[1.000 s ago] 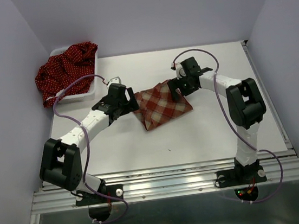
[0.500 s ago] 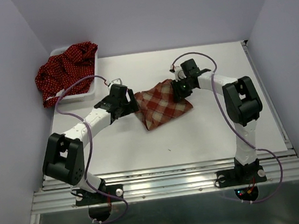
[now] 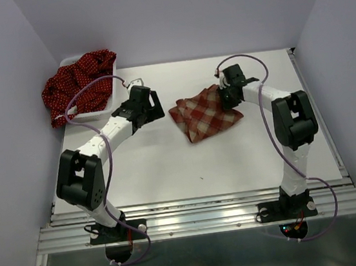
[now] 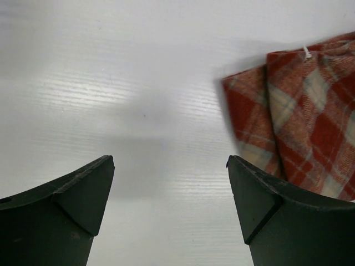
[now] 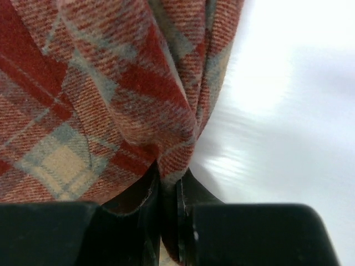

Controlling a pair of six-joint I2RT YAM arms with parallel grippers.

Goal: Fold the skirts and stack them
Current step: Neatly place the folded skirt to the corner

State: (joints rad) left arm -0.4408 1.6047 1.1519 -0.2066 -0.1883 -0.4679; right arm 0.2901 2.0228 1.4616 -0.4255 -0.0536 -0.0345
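Observation:
The spot by the table's far corner is bare, so my right gripper will next pull outward and to the right in the top view and let go of the skirt's edge there.
A folded red-and-cream plaid skirt [image 3: 203, 115] lies on the white table, a little right of the middle. My right gripper [image 3: 227, 96] is shut on the middle of its right edge; in the right wrist view the plaid cloth [image 5: 105, 94] is pinched between the two fingers [image 5: 169, 183]. My left gripper [image 3: 154, 108] stands open just left of the plaid skirt and apart from it. In the left wrist view its fingers [image 4: 169, 208] frame bare table, with the plaid skirt [image 4: 299, 116] at the right. Dark red dotted skirts [image 3: 77, 80] are heaped in the basket.
A white basket [image 3: 97, 107] sits at the table's far left corner under the dotted heap, part of which hangs over its left side. Purple cables loop from both arms. The table's right edge [image 3: 314, 103] runs beside the right arm.
My right gripper has shut on the plaid skirt's right edge and drawn the skirt to the right. My left gripper has moved a little away from it, staying open.

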